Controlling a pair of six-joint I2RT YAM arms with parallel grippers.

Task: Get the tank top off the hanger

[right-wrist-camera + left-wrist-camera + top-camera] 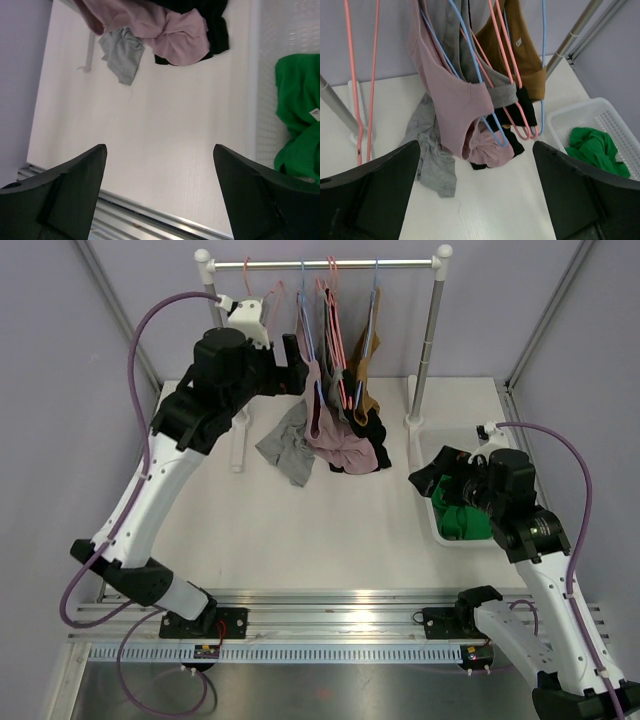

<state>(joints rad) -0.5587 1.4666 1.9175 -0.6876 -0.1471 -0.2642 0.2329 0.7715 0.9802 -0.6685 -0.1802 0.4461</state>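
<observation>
The blue hanger's near wire hangs bare before my fingers above where the pink tank top crosses it, so next my left gripper needs to move outward onto that part of the wire.
Several tank tops hang on hangers from a rail. A pink tank top hangs on a blue hanger, its lower end bunched on the table. A grey top, a black top and a mustard top hang beside it on pink and blue hangers. My left gripper is open and empty, raised just left of the hanging clothes. My right gripper is open and empty, above the table beside the basket.
A white basket at the right holds a green garment, also in the right wrist view. An empty pink hanger hangs at the left. The rack's posts stand on the table's far half.
</observation>
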